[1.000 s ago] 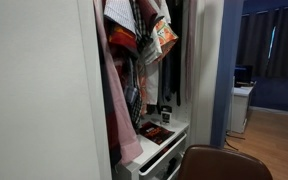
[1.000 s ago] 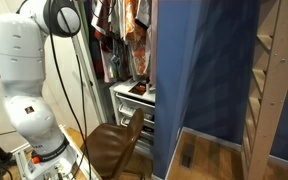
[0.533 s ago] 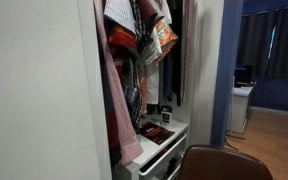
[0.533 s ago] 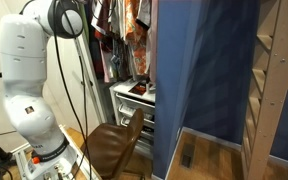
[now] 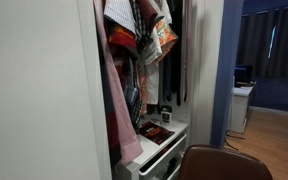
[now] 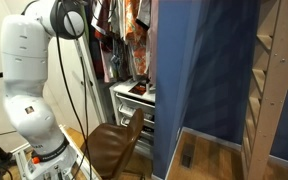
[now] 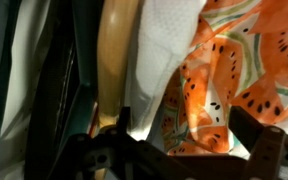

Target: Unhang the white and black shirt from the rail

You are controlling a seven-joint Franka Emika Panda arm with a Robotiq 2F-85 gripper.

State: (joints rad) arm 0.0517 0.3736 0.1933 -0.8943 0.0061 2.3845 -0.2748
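My gripper will next move in closer to the white fabric (image 7: pixel 155 62) beside the pale wooden hanger (image 7: pixel 114 50) and only then close, because that fabric still hangs beyond the tips of its open fingers.
In the wrist view a pale wooden hanger (image 7: pixel 114 50) hangs upright with white textured fabric of the white and black shirt (image 7: pixel 162 55) draped beside it. Its black collar is not clear here. My gripper (image 7: pixel 184 125) is open just below. One finger is by the hanger's lower end, the other at the right, and the white fabric and an orange watermelon-print cloth (image 7: pixel 246 60) lie beyond their tips. In an exterior view my arm (image 6: pixel 29 80) reaches up into the wardrobe, where the gripper is hidden among the clothes.
A pink garment (image 5: pixel 117 110) hangs at the wardrobe's front, and dark garments (image 5: pixel 176 55) hang further in. Small items sit on a white drawer unit (image 5: pixel 156 140) below. A brown chair (image 6: pixel 112 150) stands in front, next to a blue panel (image 6: pixel 199 70).
My arm's upper joint has shifted slightly towards the wardrobe. The hanging clothes have barely moved.
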